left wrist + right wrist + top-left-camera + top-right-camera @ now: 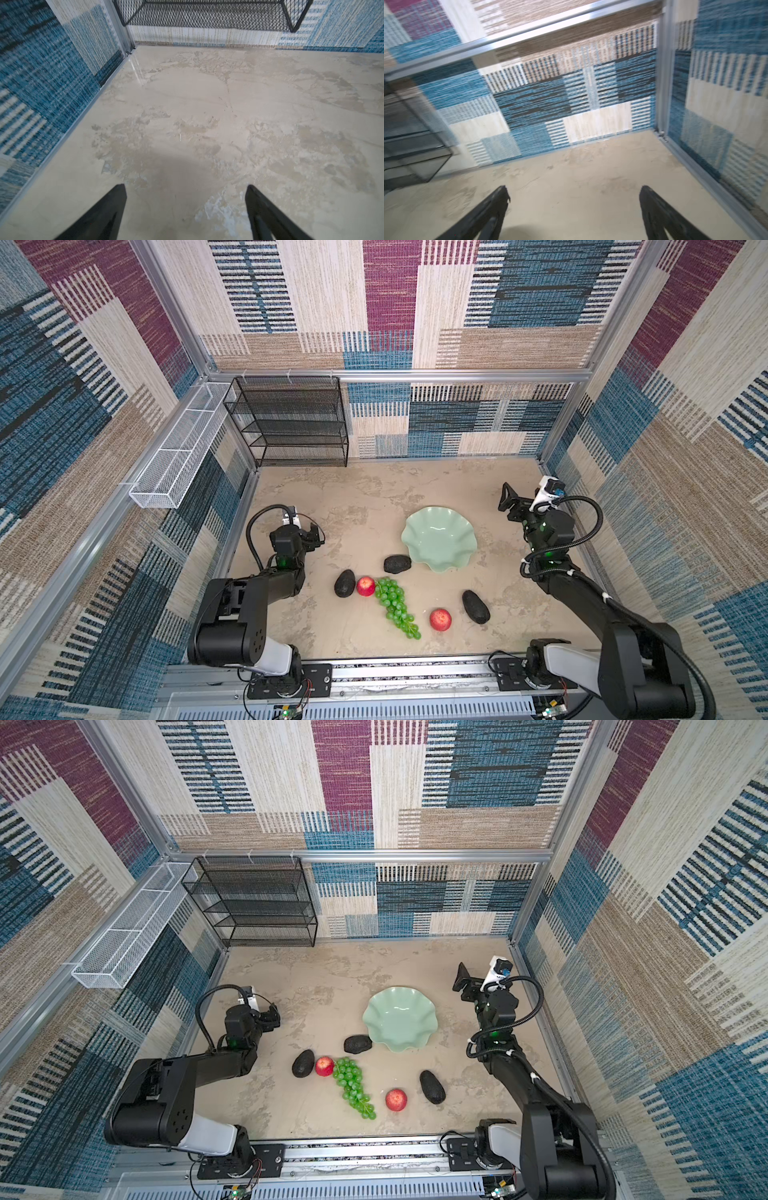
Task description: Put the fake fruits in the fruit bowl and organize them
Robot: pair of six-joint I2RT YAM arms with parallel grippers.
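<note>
My right gripper will move back and down onto the middle of the avocado by the front apple, as the avocado is below it and nearer my base.
The pale green wavy-rimmed fruit bowl stands empty right of the table's middle. All the fake fruits lie on the table. One dark avocado is beside the bowl's near-left rim. Another avocado touches a red apple at the head of the green grapes. A second apple and a third avocado lie nearer the front. My left gripper hangs open over bare table, left of the fruit. My right gripper is open, raised right of the bowl.
A black mesh shelf stands at the back left against the wall. A white wire basket hangs on the left wall. Patterned walls close in the table on three sides, and a metal rail runs along the front.
</note>
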